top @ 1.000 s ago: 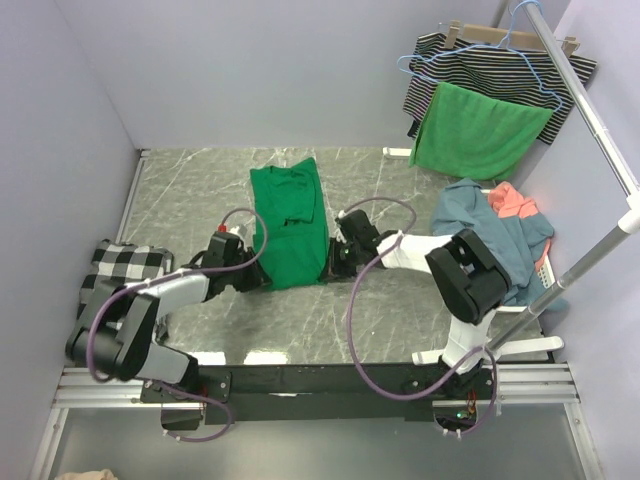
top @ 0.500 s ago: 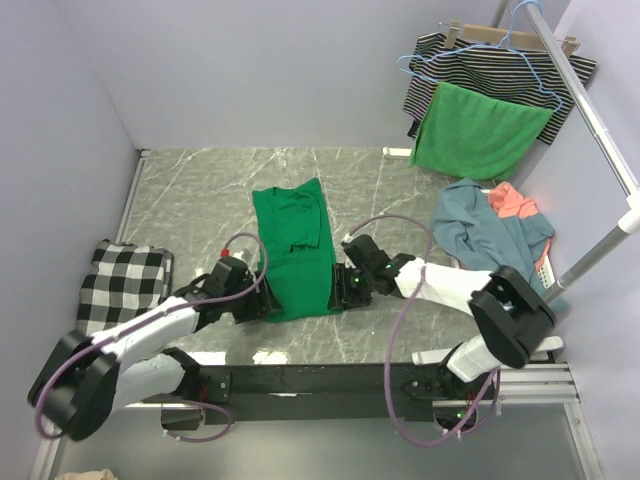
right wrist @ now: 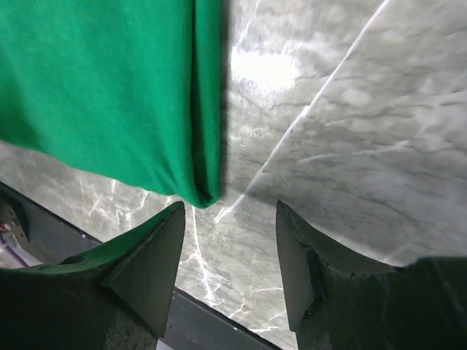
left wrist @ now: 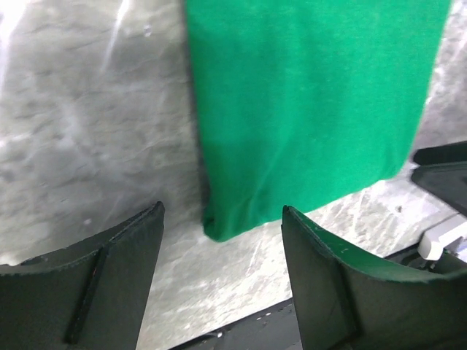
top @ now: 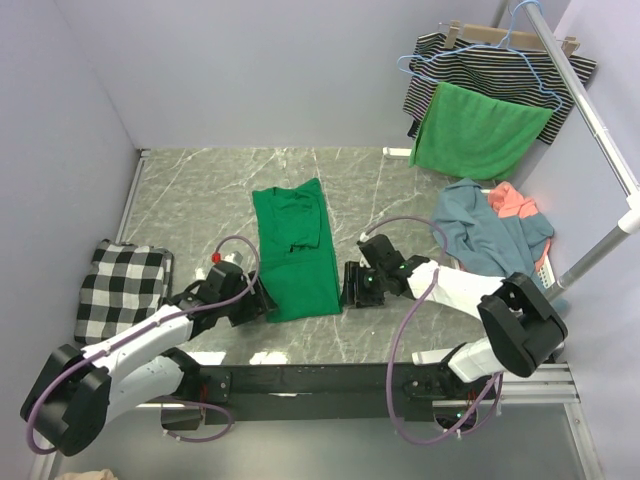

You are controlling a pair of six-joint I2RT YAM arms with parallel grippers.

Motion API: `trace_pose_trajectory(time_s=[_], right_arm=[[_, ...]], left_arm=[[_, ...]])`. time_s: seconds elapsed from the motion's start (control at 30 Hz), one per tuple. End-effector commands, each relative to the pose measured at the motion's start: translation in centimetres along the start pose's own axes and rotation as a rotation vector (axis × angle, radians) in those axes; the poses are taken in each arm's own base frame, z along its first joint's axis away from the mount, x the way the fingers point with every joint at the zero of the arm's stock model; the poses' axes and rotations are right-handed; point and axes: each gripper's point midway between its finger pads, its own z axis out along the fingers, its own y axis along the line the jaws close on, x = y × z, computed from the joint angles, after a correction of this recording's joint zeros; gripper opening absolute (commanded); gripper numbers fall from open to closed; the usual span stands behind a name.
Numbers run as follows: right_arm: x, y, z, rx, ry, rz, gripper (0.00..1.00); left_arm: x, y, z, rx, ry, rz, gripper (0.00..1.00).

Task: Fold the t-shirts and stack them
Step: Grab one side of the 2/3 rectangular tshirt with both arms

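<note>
The green t-shirt's near folded corner is just left of my right gripper in the top view, so that gripper will slide sideways onto it next and close.
An emerald green t-shirt (top: 293,250) lies on the marble table (top: 190,200) as a long narrow strip, folded lengthwise, neck end far. My left gripper (top: 256,303) stands open just off its near left corner. The left wrist view shows that corner of the green t-shirt (left wrist: 306,95) lying ahead of the open left gripper (left wrist: 222,219), untouched. My right gripper (top: 350,285) is open beside the near right corner. In the right wrist view the green t-shirt's folded edge (right wrist: 109,80) ends just ahead of the right gripper (right wrist: 230,211). A dusty blue t-shirt (top: 475,225) and a coral t-shirt (top: 510,203) lie crumpled at the right.
A black-and-white checked cloth (top: 120,285) lies at the left edge. On the rack (top: 590,110) at the back right hang a striped garment (top: 480,65) and a bright green cloth (top: 478,130). The dark table front edge (top: 320,378) runs just behind both grippers.
Both grippers have opened, let go of the green t-shirt's near corners and drawn back a little toward the near edge. The shirt lies flat, pulled slightly nearer.
</note>
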Motion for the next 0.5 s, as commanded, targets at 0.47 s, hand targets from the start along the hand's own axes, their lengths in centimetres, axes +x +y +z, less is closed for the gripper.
trace_pose_trajectory(time_s=[0.47], right_arm=[[1.9, 1.7, 3.5, -0.177, 0.105, 0.038, 0.46]], left_arm=[[4.2, 2.7, 2.2, 0.0, 0.104, -0.038, 0.42]])
